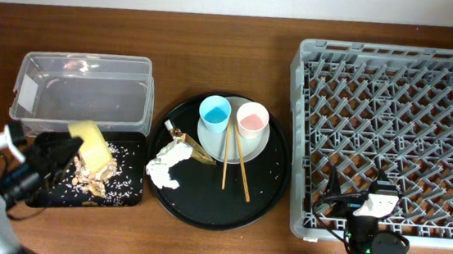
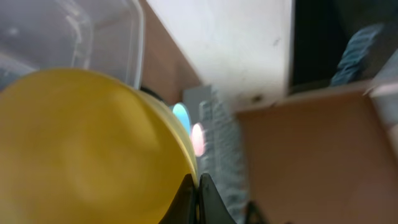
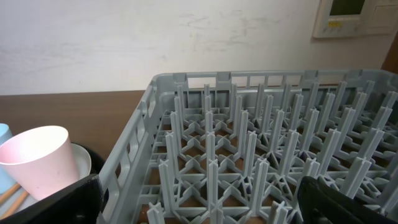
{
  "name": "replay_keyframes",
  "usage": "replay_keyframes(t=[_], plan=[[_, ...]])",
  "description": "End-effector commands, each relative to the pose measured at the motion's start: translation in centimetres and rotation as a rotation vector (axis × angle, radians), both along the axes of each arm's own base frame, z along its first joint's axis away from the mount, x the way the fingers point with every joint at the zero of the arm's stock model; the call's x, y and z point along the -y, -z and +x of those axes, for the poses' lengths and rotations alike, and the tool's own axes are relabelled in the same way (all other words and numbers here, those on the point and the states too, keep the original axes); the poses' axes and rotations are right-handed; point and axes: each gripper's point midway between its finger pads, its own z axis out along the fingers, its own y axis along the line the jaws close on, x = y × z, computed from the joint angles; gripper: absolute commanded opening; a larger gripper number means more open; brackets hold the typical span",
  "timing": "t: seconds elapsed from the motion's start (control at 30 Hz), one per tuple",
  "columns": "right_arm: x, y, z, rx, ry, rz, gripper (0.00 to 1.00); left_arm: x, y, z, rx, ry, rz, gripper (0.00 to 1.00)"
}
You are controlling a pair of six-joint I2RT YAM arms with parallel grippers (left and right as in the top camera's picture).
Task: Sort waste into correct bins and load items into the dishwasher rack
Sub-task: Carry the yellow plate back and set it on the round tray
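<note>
My left gripper should swing across next, level the bowl (image 1: pixel 92 143) and release it on the near part of the round tray, because that part is to its right in the overhead view.
My left gripper (image 1: pixel 66 151) is shut on the rim of the small yellow bowl (image 1: pixel 92 143) and holds it tilted over the shallow black tray (image 1: pixel 139 171), where tan food scraps (image 1: pixel 93 178) and rice grains lie. In the left wrist view the bowl (image 2: pixel 81 149) fills the left side, with the fingertips (image 2: pixel 198 196) pinching its edge. The light blue cup (image 1: pixel 214 113) and pale pink cup (image 1: pixel 252 119) stand on the grey-white plate (image 1: pixel 233 146), with chopsticks (image 1: pixel 236 171) leaning off it. My right gripper (image 1: pixel 372 202) is open and empty over the dishwasher rack's (image 1: pixel 392 117) front edge.
The clear tub (image 1: pixel 82 90) stands behind the black tray. A white tissue wad (image 1: pixel 169 168) and gold foil wrapper (image 1: pixel 193 148) lie on the large round black tray (image 1: pixel 203 207). The right wrist view shows rack pegs (image 3: pixel 261 143), the pink cup (image 3: pixel 37 158) and open fingers (image 3: pixel 199 205).
</note>
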Motion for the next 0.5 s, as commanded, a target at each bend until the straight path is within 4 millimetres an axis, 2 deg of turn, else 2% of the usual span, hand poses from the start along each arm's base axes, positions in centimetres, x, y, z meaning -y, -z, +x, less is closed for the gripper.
replay_keyframes(t=[0.0,0.13,0.2,0.47], plan=[[0.1,0.2,0.0,-0.003,0.004,-0.007,0.98,2.8,-2.5,0.4,-0.054,0.063,0.224,0.0],[0.1,0.2,0.0,-0.003,0.003,-0.007,0.98,6.6,-3.4,0.4,-0.086,0.118,0.364,0.0],[0.1,0.2,0.0,-0.003,0.003,-0.007,0.98,9.2,-2.7,-0.1,-0.13,0.154,0.479,0.0],[0.1,0.2,0.0,-0.003,0.003,-0.007,0.98,17.5,-0.8,-2.1,-0.144,0.38,0.649,0.0]])
